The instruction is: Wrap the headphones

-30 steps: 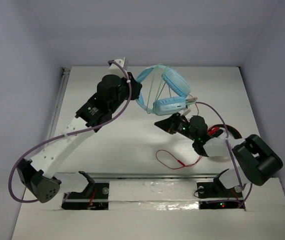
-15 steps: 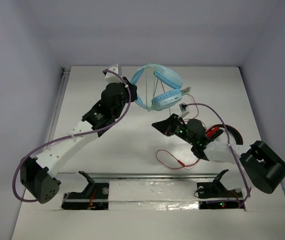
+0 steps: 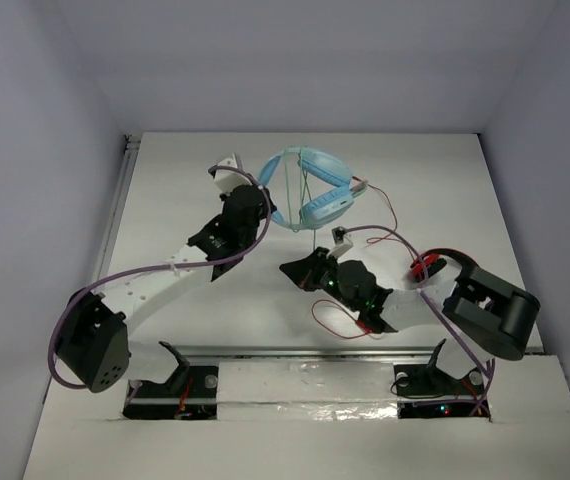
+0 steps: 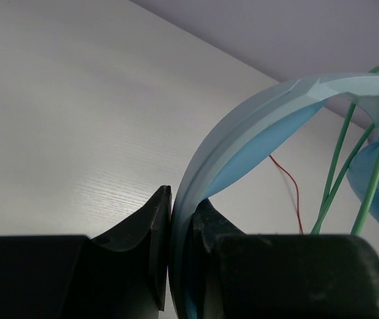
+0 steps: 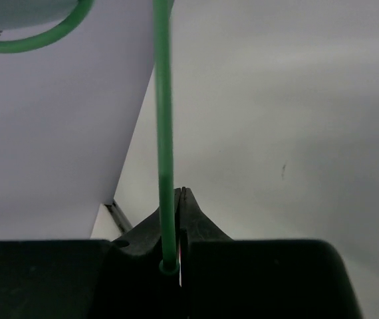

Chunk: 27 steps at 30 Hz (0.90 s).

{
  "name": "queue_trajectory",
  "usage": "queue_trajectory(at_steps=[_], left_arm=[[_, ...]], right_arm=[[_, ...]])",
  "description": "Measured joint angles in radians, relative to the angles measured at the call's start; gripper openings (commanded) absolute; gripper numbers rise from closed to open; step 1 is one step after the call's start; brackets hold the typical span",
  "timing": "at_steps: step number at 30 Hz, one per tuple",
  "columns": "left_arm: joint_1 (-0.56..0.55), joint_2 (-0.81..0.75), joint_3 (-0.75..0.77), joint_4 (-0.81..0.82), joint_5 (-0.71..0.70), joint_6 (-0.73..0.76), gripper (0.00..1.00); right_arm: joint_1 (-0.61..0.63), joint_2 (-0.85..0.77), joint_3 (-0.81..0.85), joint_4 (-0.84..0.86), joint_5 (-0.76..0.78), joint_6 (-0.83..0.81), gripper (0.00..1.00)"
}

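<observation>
The headband (image 4: 243,133) comes down and back with my left gripper next for release on the bare tabletop, since that place lies below and back from my gripper.
The light blue headphones (image 3: 313,188) hang above the far middle of the table. My left gripper (image 3: 268,196) is shut on their pale blue headband (image 4: 243,133), which stands clamped between the two black fingers of that gripper (image 4: 171,196). The thin mint-green cable (image 3: 310,228) runs down from the cups to my right gripper (image 3: 287,269). In the right wrist view the cable (image 5: 164,119) rises straight up from the shut right gripper (image 5: 181,194), its end pinched low between the fingers. More loops of green cable (image 4: 336,173) cross the headband.
Red headphones (image 3: 427,265) lie partly hidden under the right arm, and their thin red cable (image 3: 340,320) loops on the table near the front rail (image 3: 295,350). White walls close in the back and both sides.
The right gripper has shut on the green cable and moved left and nearer, pulling it taut. The left arm has carried the headphones a little left and turned them.
</observation>
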Motion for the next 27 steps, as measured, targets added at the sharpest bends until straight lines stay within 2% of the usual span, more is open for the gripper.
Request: queue_trajectory(at_steps=[4, 11, 17, 23, 27], left_arm=[[-0.002, 0.007, -0.050, 0.029, -0.028, 0.013, 0.00], [-0.003, -0.026, -0.201, 0.088, -0.054, -0.004, 0.00], [-0.041, -0.053, -0.300, 0.119, -0.071, -0.068, 0.00], [-0.096, -0.061, -0.385, 0.116, -0.135, -0.137, 0.00], [-0.104, -0.070, -0.431, 0.108, -0.159, -0.159, 0.00]], right_arm=[[0.049, 0.044, 0.042, 0.007, 0.008, -0.002, 0.00], [0.056, -0.074, 0.055, -0.026, 0.001, 0.003, 0.00], [0.062, -0.074, 0.085, -0.078, -0.020, 0.049, 0.02], [0.068, -0.013, 0.135, -0.104, -0.008, 0.120, 0.08], [0.069, 0.040, 0.136, -0.095, 0.013, 0.185, 0.19]])
